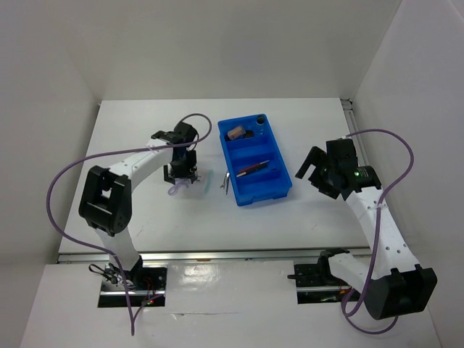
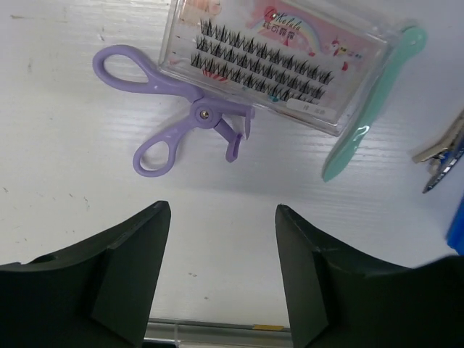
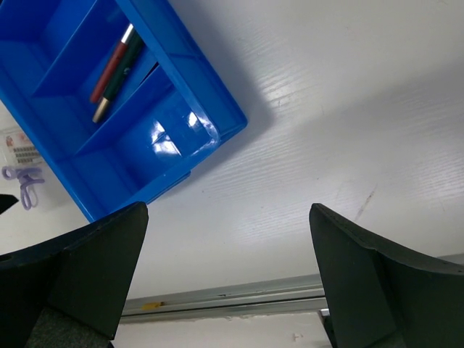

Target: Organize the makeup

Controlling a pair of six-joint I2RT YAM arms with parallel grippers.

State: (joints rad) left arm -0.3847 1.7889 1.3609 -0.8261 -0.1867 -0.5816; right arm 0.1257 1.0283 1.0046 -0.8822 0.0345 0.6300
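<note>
My left gripper lowers onto the short finger tips of the lilac looped piece next, since they lie in line with the gap between its fingers.
The lilac looped piece lies on the table beside the flat lash packet, a mint green tool and a metal clip. My left gripper is open and empty, hovering just short of them; from above it stands over the lilac piece. The tan bottle with black cap lies in the blue tray's far compartment. The thin pencils lie in a middle compartment. My right gripper is open and empty, right of the tray. I cannot make out the clear vial.
The blue compartment tray stands mid-table, with a small dark item in its far corner. The tray's near compartment holds nothing. White walls close in both sides. A metal rail runs along the table's near edge.
</note>
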